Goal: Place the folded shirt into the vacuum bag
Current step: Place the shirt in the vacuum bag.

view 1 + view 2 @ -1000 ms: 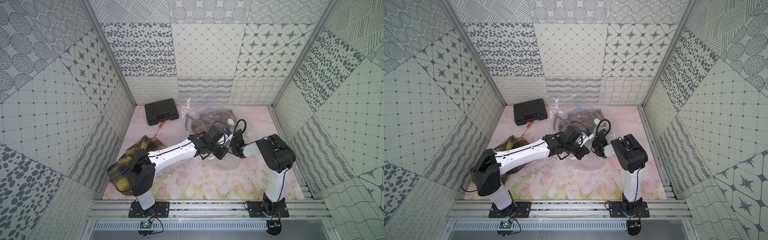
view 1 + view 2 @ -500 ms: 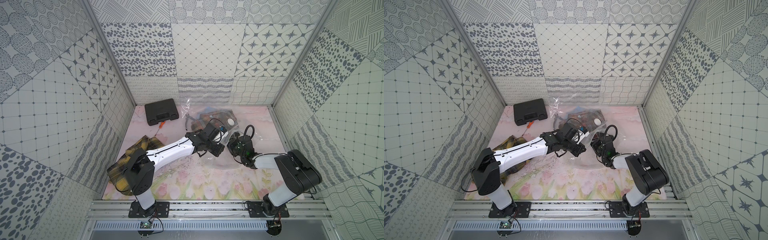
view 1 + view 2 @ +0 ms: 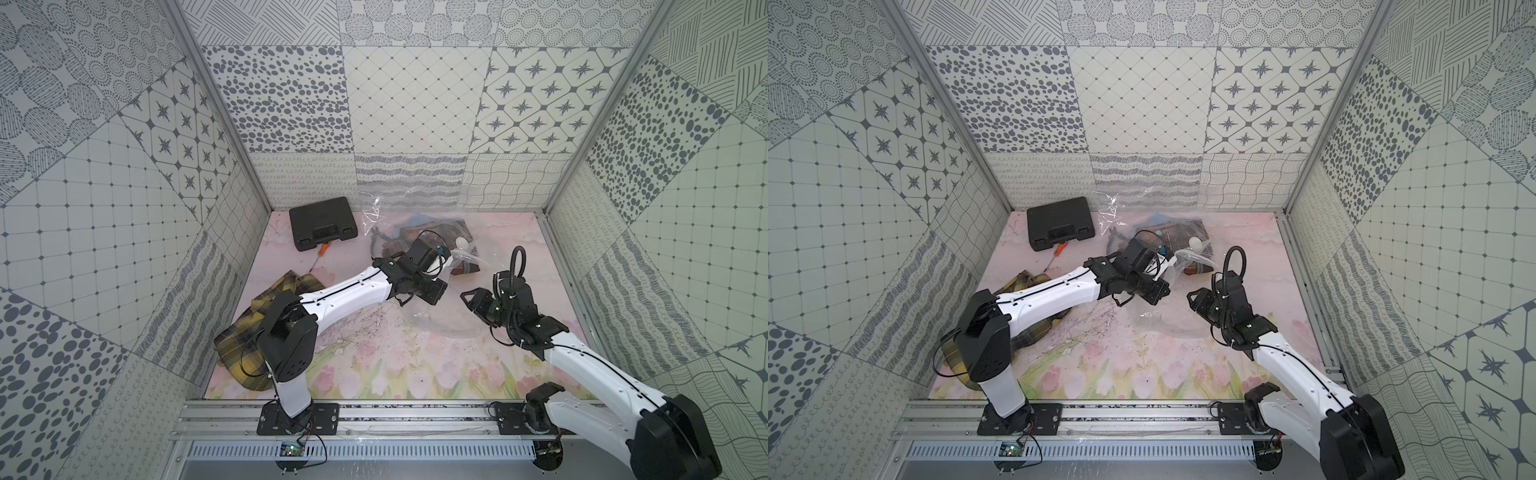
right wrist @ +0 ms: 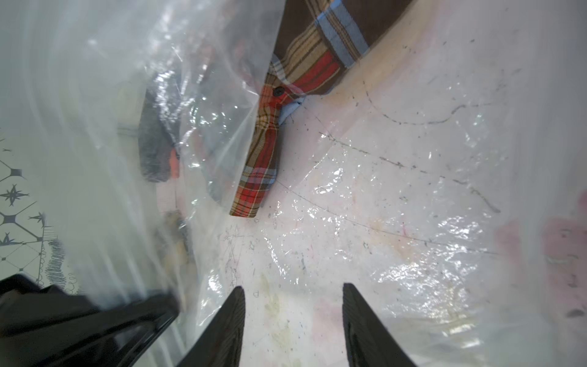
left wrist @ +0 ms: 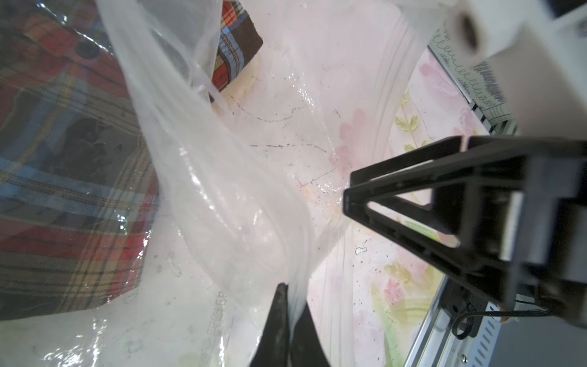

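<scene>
Next, my left gripper draws the fold of the film back toward the base to the bag's near edge and releases it, with the shirt inside.
The vacuum bag, clear and crinkly, lies at the back middle of the mat, with its white valve cap showing. Inside it is the folded shirt, a red, brown and blue plaid. The left wrist view shows that shirt behind the film. My left gripper is shut on a gathered fold of the bag's film. Just right of it, my right gripper stands open over the bag's lower film, holding nothing. A plaid sleeve lies ahead of it.
A black plastic case sits at the back left with an orange-handled screwdriver beside it. A yellow plaid garment lies on the left, under my left arm. Patterned walls close in three sides, and a metal rail runs along the front.
My right arm's elbow has swung down toward the front right while its gripper stayed by the bag's mouth and opened wider. My left gripper keeps its grip on the film and has barely moved.
</scene>
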Controlling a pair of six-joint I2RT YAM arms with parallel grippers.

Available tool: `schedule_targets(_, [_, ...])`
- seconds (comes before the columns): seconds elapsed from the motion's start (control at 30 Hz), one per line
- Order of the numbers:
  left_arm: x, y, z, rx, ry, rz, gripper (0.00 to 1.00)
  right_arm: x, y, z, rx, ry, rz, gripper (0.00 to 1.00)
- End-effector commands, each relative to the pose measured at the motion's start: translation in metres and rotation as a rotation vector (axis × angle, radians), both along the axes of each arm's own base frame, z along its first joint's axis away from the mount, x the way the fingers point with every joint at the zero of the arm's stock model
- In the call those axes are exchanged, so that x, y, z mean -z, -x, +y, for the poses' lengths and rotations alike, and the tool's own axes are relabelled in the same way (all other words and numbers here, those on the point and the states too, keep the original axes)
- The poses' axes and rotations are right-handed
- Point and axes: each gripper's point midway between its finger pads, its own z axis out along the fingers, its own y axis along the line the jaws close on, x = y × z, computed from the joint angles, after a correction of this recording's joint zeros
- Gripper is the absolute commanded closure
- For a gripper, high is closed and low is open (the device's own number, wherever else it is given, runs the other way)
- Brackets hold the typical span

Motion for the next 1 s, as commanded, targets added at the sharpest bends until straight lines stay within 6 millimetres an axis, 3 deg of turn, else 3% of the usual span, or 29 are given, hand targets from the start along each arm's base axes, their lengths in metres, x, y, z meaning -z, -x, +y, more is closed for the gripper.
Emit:
schedule_targets(0.0, [0.007,-0.002,-0.005,0.022,0.017,0.008,0.99,-0.029,0.011,-0.012,-0.034,0.107,-0.041,0.49])
schedule_targets(0.17, [0.025,0.02,-0.01,0.082,-0.002,0.055,0.96,-0.07,0.003,-0.013,-0.062,0.141,-0.101,0.46])
schedule_targets(0.37, [0.062,0.068,-0.001,0.15,-0.069,0.141,0.95,-0.102,-0.025,-0.029,-0.072,0.237,-0.133,0.43])
schedule_targets(0.47, [0.08,0.089,0.009,0.168,-0.101,0.182,0.94,-0.113,-0.038,-0.028,-0.086,0.276,-0.144,0.43])
schedule_targets(0.6, [0.091,0.104,0.028,0.171,-0.137,0.205,0.82,-0.108,-0.053,-0.02,-0.118,0.298,-0.126,0.43])
schedule_targets(0.7, [0.083,0.108,0.04,0.163,-0.152,0.186,0.64,-0.094,-0.061,-0.011,-0.146,0.329,-0.1,0.43])
schedule_targets(0.83, [0.055,0.105,0.059,0.124,-0.143,0.155,0.47,-0.072,-0.067,0.008,-0.209,0.364,-0.062,0.43])
schedule_targets(0.97, [0.026,0.085,0.085,0.011,-0.115,0.129,0.42,-0.055,-0.073,0.034,-0.283,0.417,-0.035,0.43])
